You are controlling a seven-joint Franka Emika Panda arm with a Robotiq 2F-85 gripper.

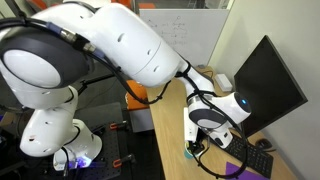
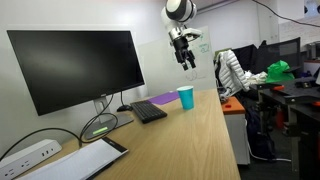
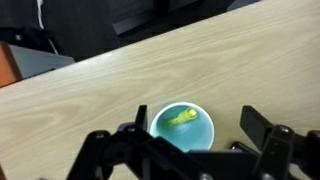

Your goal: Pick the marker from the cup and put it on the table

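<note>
My gripper lowers its open fingers to the opening of the light-blue cup (image 3: 183,135) next, around the yellow marker's upper end (image 3: 192,114). The marker sits slanted within the cup's rim.
The light-blue cup (image 2: 186,97) stands on the light-wood table (image 2: 190,140), beyond the keyboard's end. In the wrist view the cup (image 3: 183,135) is seen from above, with the bright yellow marker (image 3: 181,118) lying slanted inside it. My gripper (image 2: 186,58) hangs open and empty well above the cup. In the wrist view its two fingers (image 3: 198,120) stand apart on either side of the cup. In an exterior view the arm fills most of the picture, the gripper (image 1: 206,136) points down at the table, and the cup is not clearly visible.
A black monitor (image 2: 75,65) and keyboard (image 2: 148,110) stand along the table's wall side. Nearer lie the monitor's foot with a small green label (image 2: 98,127), a white power strip (image 2: 28,155) and white paper on a black clipboard. An orange-topped cabinet (image 3: 8,65) is off the table edge.
</note>
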